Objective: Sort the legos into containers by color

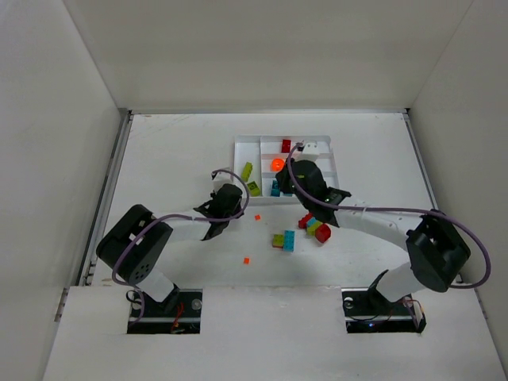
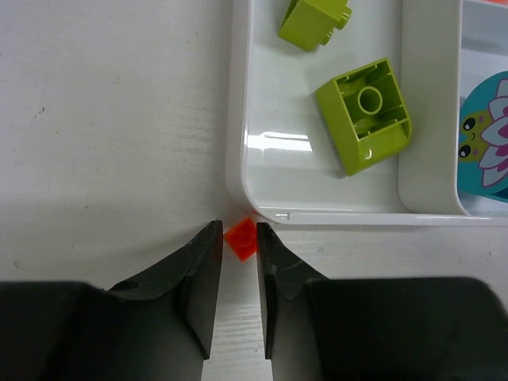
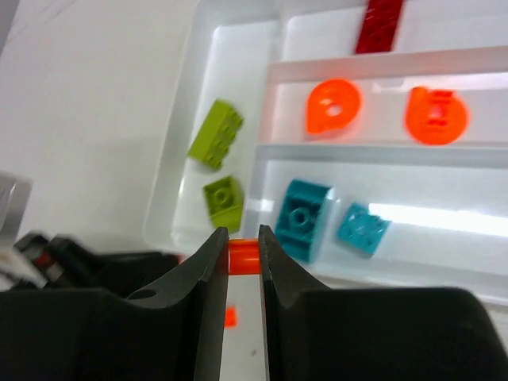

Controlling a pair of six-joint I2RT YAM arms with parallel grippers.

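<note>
I need to move my right gripper outward next, then down over the free bottom of the middle container, past its round orange pieces, and release the orange lego.
My left gripper [image 2: 238,242] is down on the table just outside the near corner of the white tray [image 2: 238,119], shut on a tiny flat orange lego [image 2: 240,237]. The tall container beside it holds two lime green bricks [image 2: 365,115]. My right gripper [image 3: 244,252] hovers at the tray's near side [image 1: 298,181], shut on an orange lego [image 3: 244,257]. In the right wrist view the long containers hold a red brick [image 3: 379,28], two round orange pieces [image 3: 333,105] and two teal bricks [image 3: 304,218].
Loose legos lie on the table near the right arm: a green [image 1: 279,240] and teal [image 1: 289,240] pair, a red round piece [image 1: 322,232], and a few more [image 1: 305,221]. Tiny orange pieces [image 1: 257,216] [image 1: 246,259] lie apart. White walls enclose the table.
</note>
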